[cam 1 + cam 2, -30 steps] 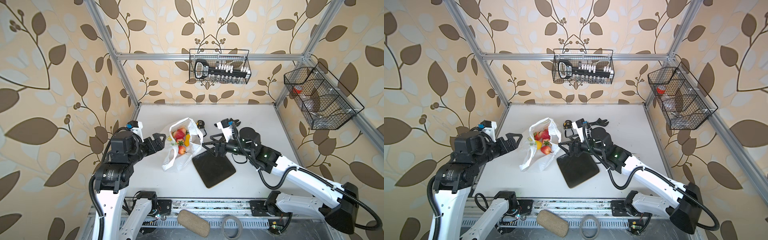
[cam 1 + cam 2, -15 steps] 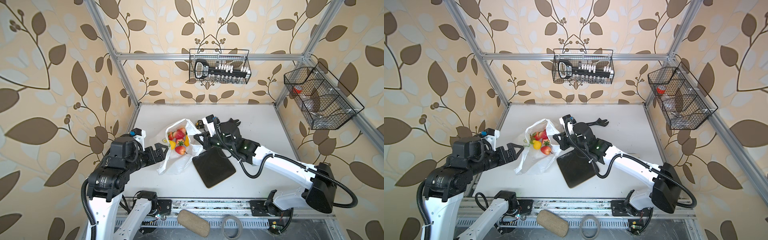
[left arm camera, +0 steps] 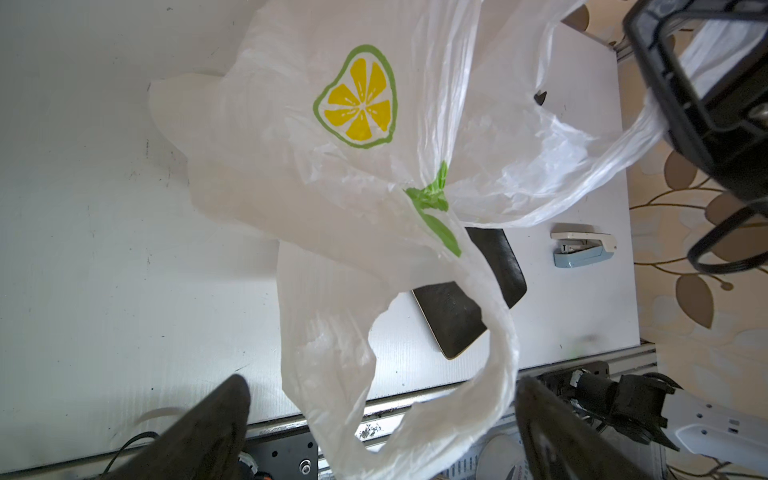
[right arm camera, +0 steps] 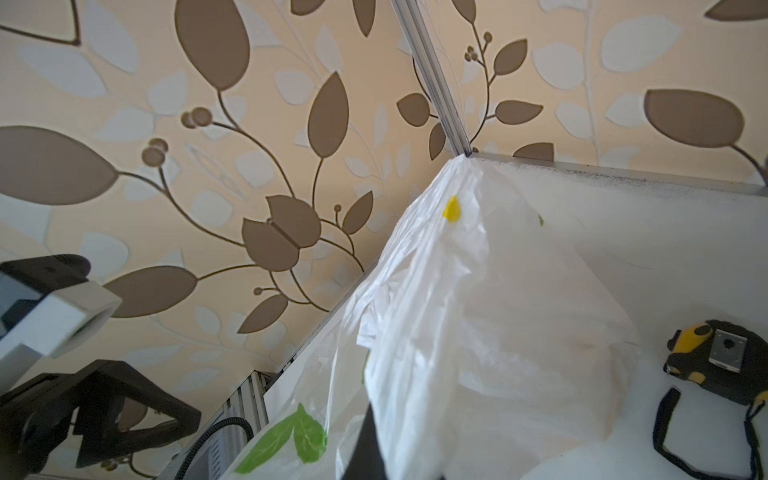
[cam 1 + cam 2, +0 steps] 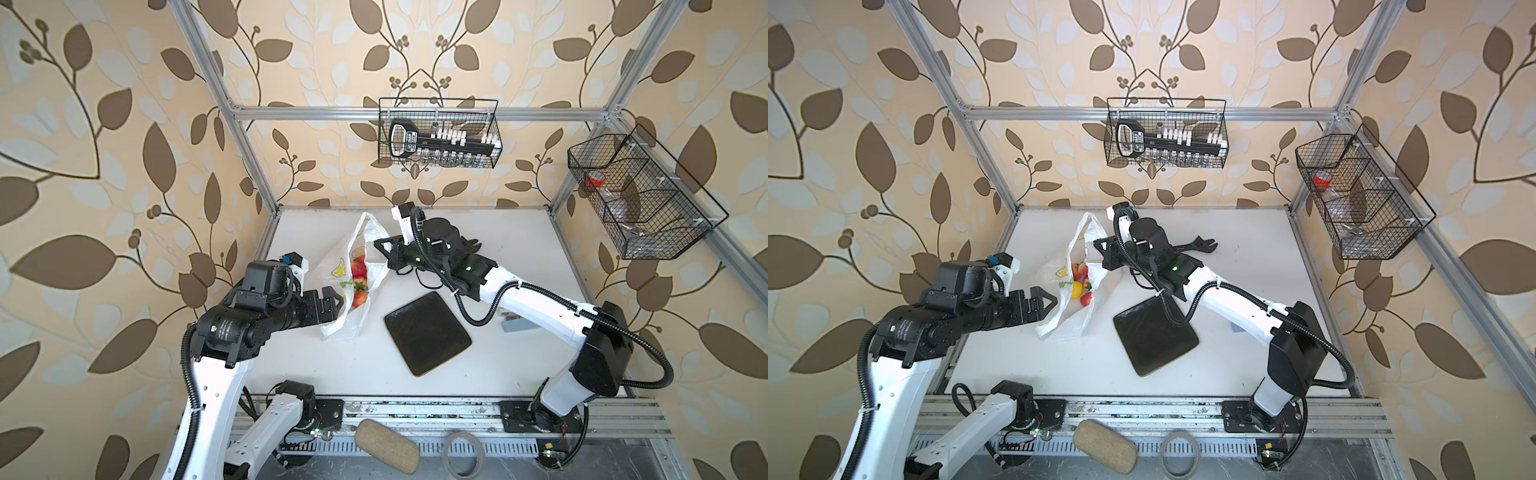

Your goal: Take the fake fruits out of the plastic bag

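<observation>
Next, my left gripper lowers toward the bag's opening and onto the loose loop handle at the opening's edge (image 5: 1063, 312) (image 3: 438, 432). My right gripper holds only the other loop handle taut.
The white plastic bag (image 5: 332, 270) (image 5: 1059, 320) stands on the table's left part with its mouth held open. The fake fruits (image 5: 360, 284) (image 5: 1080, 286) show inside it, red strawberries and a yellow one. My right gripper (image 5: 379, 248) (image 5: 1099, 250) (image 4: 374, 457) is shut on one loop handle (image 3: 623, 141) and pulls it taut. My left gripper (image 5: 340, 304) (image 5: 1051, 300) (image 3: 382, 419) is open at the bag's near-left side. The other loop handle (image 3: 494, 374) hangs loose between its fingers (image 3: 216, 428). In both wrist views the bag's film hides the fruits.
A black tray (image 5: 428, 332) (image 5: 1154, 336) lies right of the bag. A stapler (image 3: 582, 249) sits beyond it, under the right arm. A tape measure (image 4: 723, 361) and a black wrench (image 5: 1200, 245) lie behind the right gripper. Wire baskets (image 5: 438, 139) (image 5: 640, 195) hang on the walls.
My right gripper moved left from above the tray to the bag, shut on its handle and pulled it taut. My left arm shifted nearer, its open gripper now at the bag's near side.
</observation>
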